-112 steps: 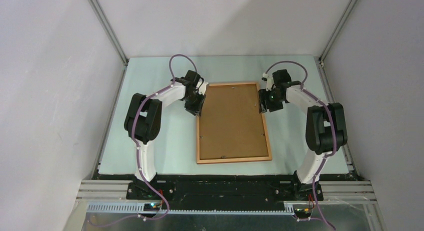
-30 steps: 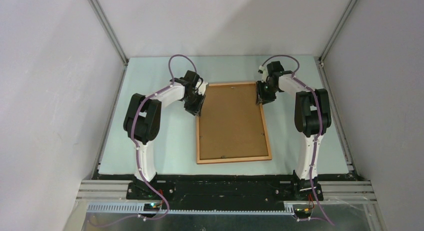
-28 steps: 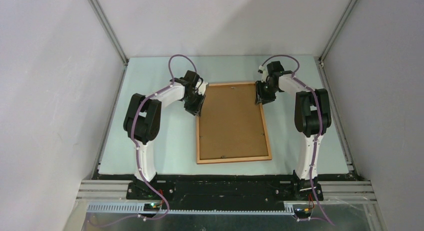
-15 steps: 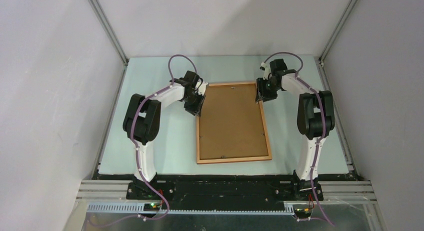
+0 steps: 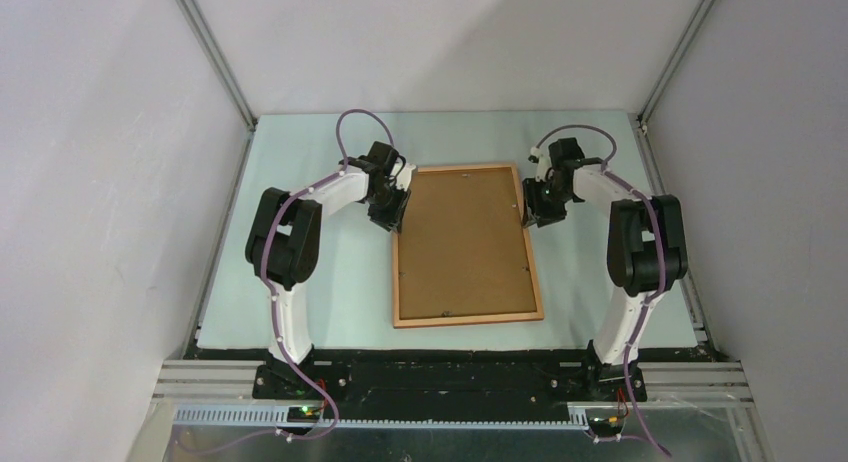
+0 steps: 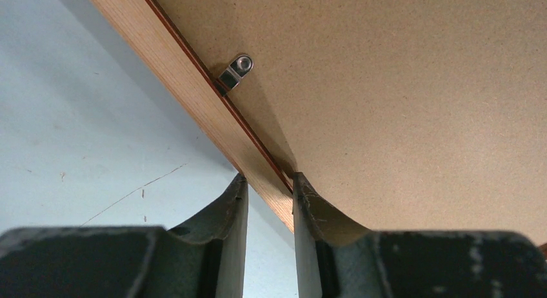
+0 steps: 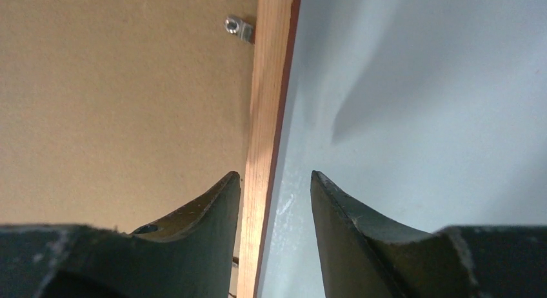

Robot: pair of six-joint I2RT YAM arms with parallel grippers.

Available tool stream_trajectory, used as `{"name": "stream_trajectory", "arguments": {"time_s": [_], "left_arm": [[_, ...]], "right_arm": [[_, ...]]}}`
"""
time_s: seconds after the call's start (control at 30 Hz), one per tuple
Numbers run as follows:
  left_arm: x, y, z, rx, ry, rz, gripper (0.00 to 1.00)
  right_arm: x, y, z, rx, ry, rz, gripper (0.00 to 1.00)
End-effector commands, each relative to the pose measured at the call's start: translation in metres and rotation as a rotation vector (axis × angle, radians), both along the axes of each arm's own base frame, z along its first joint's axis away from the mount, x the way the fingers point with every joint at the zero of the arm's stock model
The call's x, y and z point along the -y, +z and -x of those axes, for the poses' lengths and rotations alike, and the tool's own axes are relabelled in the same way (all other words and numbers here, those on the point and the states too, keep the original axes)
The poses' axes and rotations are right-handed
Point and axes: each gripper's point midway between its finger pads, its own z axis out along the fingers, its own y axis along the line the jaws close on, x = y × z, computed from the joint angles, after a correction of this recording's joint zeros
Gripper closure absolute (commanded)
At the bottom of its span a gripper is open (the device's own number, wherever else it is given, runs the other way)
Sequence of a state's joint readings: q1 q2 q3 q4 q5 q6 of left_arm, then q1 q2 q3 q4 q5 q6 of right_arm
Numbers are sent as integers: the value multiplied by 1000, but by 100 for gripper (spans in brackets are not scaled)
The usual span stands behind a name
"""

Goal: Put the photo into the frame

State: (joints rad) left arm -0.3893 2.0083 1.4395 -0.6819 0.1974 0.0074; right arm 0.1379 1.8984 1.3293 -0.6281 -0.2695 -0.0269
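My right gripper lowers next, shifting slightly toward the backing board (image 5: pixel 462 244), and closes across the bar below, because the outer finger hangs apart from the wood.
The frame (image 5: pixel 468 320) lies flat on the table, back side up, with a brown backing board (image 5: pixel 462 244) filling it. The photo is hidden. My left gripper (image 5: pixel 392 220) is at the upper part of the left rail. In the left wrist view it (image 6: pixel 269 182) is shut on the wooden rail (image 6: pixel 187 85), one finger on each side. My right gripper (image 5: pixel 530 217) is at the upper part of the right rail. In the right wrist view it (image 7: pixel 276 177) stands open astride the rail (image 7: pixel 269 85), the outer finger apart from the wood.
Small metal tabs (image 6: pixel 235 71) (image 7: pixel 237 27) sit at the edge of the backing board. The pale table (image 5: pixel 300 312) is walled by grey panels left, right and behind. Both arm bases stand at the near edge.
The right gripper has slid from the frame's far right corner a little nearer along the right rail, and its jaws have widened. The left arm and the frame have not moved.
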Motion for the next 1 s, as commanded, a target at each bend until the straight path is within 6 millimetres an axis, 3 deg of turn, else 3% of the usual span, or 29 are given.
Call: {"name": "stream_trajectory", "arguments": {"time_s": [0.0, 0.5, 0.97], "left_arm": [[0, 8, 8, -3, -59, 15, 100], [1, 10, 9, 0, -60, 18, 100], [1, 10, 9, 1, -58, 20, 100]], "right_arm": [[3, 18, 1, 52, 12, -7, 52], [-5, -5, 12, -17, 24, -29, 52], [-12, -10, 11, -15, 38, -17, 54]]}}
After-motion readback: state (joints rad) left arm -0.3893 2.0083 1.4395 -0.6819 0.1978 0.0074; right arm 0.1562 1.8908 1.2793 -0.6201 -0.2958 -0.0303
